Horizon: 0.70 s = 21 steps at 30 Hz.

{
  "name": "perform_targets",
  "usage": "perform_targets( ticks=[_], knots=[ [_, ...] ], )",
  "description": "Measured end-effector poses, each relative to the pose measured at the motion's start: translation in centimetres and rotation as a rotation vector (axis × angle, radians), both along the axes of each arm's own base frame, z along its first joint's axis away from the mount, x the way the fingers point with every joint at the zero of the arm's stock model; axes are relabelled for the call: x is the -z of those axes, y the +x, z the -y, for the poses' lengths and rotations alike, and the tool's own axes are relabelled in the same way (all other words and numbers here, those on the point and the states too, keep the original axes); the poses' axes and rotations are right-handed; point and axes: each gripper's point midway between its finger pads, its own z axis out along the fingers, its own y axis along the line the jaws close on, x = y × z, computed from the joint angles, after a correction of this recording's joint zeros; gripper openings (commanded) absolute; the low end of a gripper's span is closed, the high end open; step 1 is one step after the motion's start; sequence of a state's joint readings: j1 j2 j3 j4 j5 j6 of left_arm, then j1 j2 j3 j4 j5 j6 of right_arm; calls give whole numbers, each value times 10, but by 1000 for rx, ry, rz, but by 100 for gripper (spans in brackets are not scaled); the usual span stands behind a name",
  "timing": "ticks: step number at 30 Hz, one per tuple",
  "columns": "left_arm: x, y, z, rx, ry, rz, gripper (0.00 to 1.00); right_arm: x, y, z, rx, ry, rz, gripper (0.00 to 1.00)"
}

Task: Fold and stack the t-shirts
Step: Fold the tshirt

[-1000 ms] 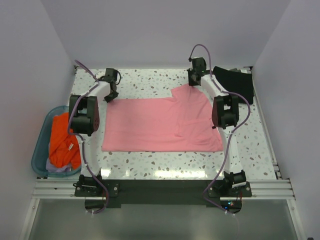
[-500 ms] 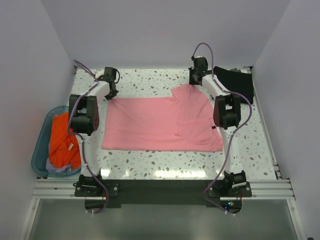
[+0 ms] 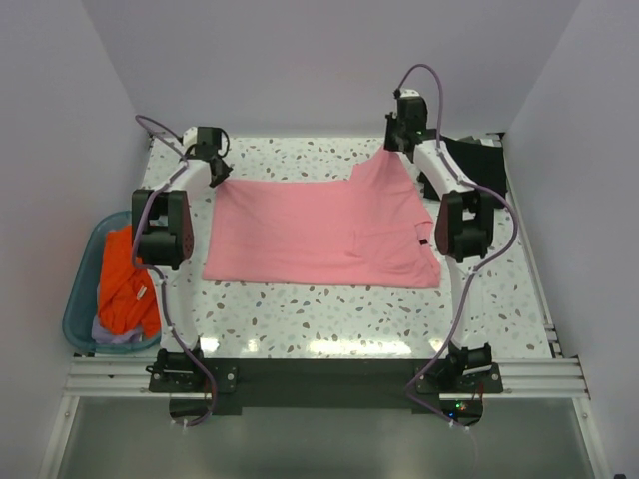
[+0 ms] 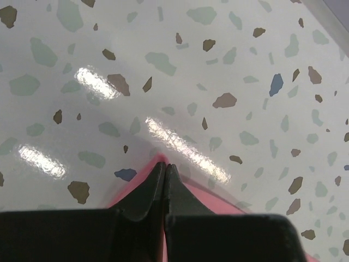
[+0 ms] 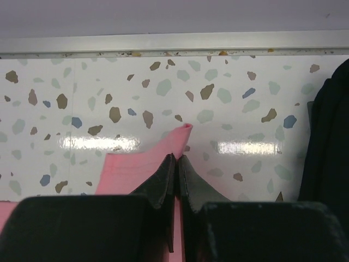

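I need to move my right gripper back over the pink t-shirt next and release its corner by the t-shirt's near edge (image 3: 415,273), which lies back from my gripper.
The salmon-pink t-shirt (image 3: 319,235) lies spread across the middle of the table. My left gripper (image 3: 216,178) is shut on its far left corner; the pink cloth (image 4: 229,204) shows beneath the closed fingertips (image 4: 165,166). My right gripper (image 3: 391,150) is shut on the far right corner and lifts it; a pink tip (image 5: 180,139) sticks out past my closed gripper (image 5: 176,158). The black t-shirt (image 3: 477,165) lies folded at the far right, and shows at the right edge of the right wrist view (image 5: 330,142).
A translucent blue tub (image 3: 84,289) with orange and lilac cloth sits left of the table. A metal rail (image 5: 174,42) runs along the table's far edge. White walls enclose the sides and back.
Both grippers have moved toward the far edge, pulling the pink shirt's far corners with them. The right corner is raised higher and the near hem has slid away from the front.
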<state>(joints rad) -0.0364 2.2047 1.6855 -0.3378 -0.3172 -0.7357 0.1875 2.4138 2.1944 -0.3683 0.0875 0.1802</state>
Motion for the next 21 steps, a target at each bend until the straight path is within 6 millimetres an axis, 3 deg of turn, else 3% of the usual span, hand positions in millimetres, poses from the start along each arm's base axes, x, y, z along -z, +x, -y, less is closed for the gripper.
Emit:
perform_targets(
  ticks=[7, 13, 21],
  knots=[
    [1, 4, -6, 6, -38, 35, 0, -14, -28, 5, 7, 6, -5, 0],
    [11, -20, -5, 15, -55, -1, 0, -27, -63, 11, 24, 25, -12, 0],
    [-2, -54, -19, -14, -82, 2, 0, -37, -120, 20, 60, 62, -33, 0]
  ],
)
